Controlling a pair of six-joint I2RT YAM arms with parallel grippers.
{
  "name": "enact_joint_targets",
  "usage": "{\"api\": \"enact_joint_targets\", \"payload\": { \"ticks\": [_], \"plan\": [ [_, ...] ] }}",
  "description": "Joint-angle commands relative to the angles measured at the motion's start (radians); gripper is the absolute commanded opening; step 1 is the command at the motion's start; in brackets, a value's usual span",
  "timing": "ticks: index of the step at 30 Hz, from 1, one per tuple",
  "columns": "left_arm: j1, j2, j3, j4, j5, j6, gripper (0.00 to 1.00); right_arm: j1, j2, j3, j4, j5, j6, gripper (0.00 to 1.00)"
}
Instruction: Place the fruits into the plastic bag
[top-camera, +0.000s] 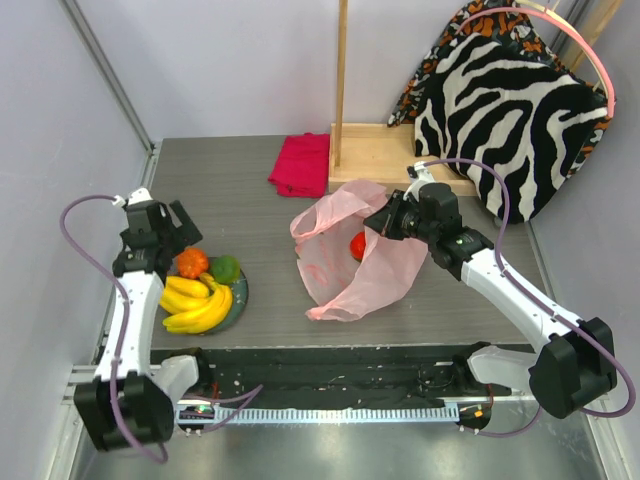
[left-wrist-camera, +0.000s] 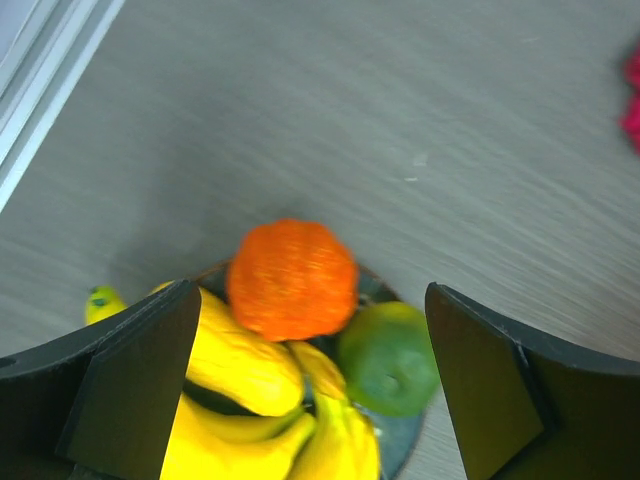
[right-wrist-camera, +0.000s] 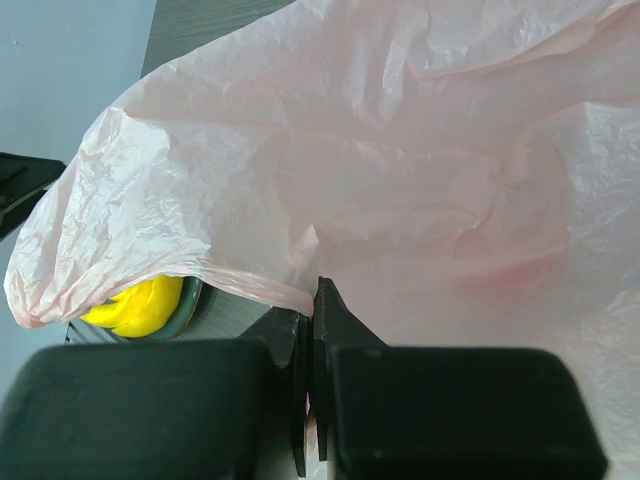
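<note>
I need to lower my left gripper next until its fingers are on both sides of the orange fruit (top-camera: 192, 262) (left-wrist-camera: 292, 279) and then close them. The fruit is still below my left gripper, under the gap between its open fingers.
On the grey-blue plate (top-camera: 241, 296) at the left lie yellow bananas (top-camera: 198, 304), an orange fruit (top-camera: 192, 262) and a green fruit (top-camera: 225, 269). My left gripper (top-camera: 183, 228) hangs open just behind and above them; its wrist view shows the orange fruit (left-wrist-camera: 292, 279), green fruit (left-wrist-camera: 389, 358) and bananas (left-wrist-camera: 240, 365) between its wide fingers (left-wrist-camera: 140, 385). The pink plastic bag (top-camera: 345, 258) lies mid-table with the red fruit (top-camera: 357, 245) showing through it. My right gripper (top-camera: 381, 224) is shut on the bag's rim (right-wrist-camera: 250, 285), holding the film up.
A folded magenta-red cloth (top-camera: 301, 164) lies at the back of the table. A wooden stand (top-camera: 342, 90) with a flat base rises behind the bag, and a zebra-print cushion (top-camera: 510, 120) leans at the back right. A grey wall borders the left side.
</note>
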Motion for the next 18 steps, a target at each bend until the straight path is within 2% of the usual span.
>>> {"api": "enact_joint_targets", "payload": {
  "ticks": [1, 12, 18],
  "plan": [
    [0.083, 0.110, 0.063, -0.068, 0.062, -0.005, 1.00, -0.003, -0.017, -0.001, 0.048, -0.003, -0.012, 0.01],
    [0.084, 0.273, 0.137, -0.096, 0.016, 0.054, 0.96, -0.002, -0.035, -0.021, 0.062, -0.021, -0.012, 0.01],
    [0.083, 0.342, 0.142, -0.102, 0.094, 0.053, 0.96, -0.003, -0.038, -0.033, 0.074, -0.027, -0.004, 0.01]
  ]
}}
